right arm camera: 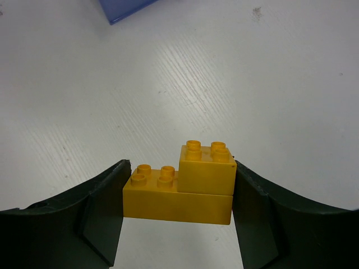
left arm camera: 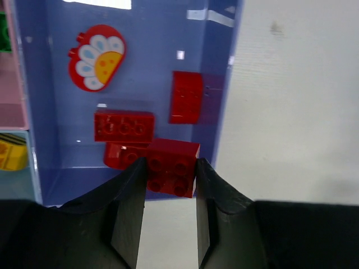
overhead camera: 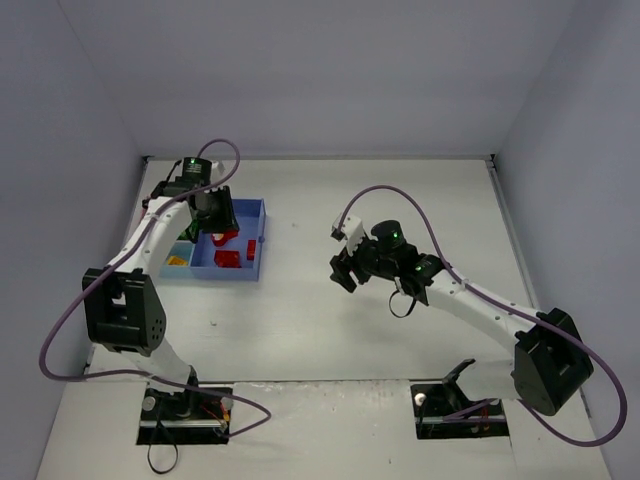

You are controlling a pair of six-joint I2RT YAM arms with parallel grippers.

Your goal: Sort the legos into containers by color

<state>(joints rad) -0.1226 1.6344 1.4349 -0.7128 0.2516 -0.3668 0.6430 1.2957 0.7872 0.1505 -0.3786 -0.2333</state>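
My left gripper is to the left in the top view, nearer the yellow lego. My right gripper should next edge that way and release the brick to it.
My left gripper [left arm camera: 170,168] is shut on a red two-by-two brick [left arm camera: 173,175] and holds it over the near rim of the blue tray [left arm camera: 61,112]. In that tray lie a red rounded flower piece [left arm camera: 96,57] and three more red bricks [left arm camera: 187,97]. In the top view the left gripper [overhead camera: 215,220] hangs over the blue tray [overhead camera: 256,215]. My right gripper [right arm camera: 180,171] is shut on a stepped yellow brick [right arm camera: 179,190] above the bare table. In the top view it [overhead camera: 343,268] is mid-table, right of the trays.
Left of the blue tray are the pink tray [left arm camera: 11,84] with a green lego [left arm camera: 4,33] and the light-blue tray [left arm camera: 17,179] with a yellow lego [left arm camera: 11,154]. The blue tray's corner [right arm camera: 123,8] shows far ahead of the right gripper. Grey walls enclose the white table [overhead camera: 330,340].
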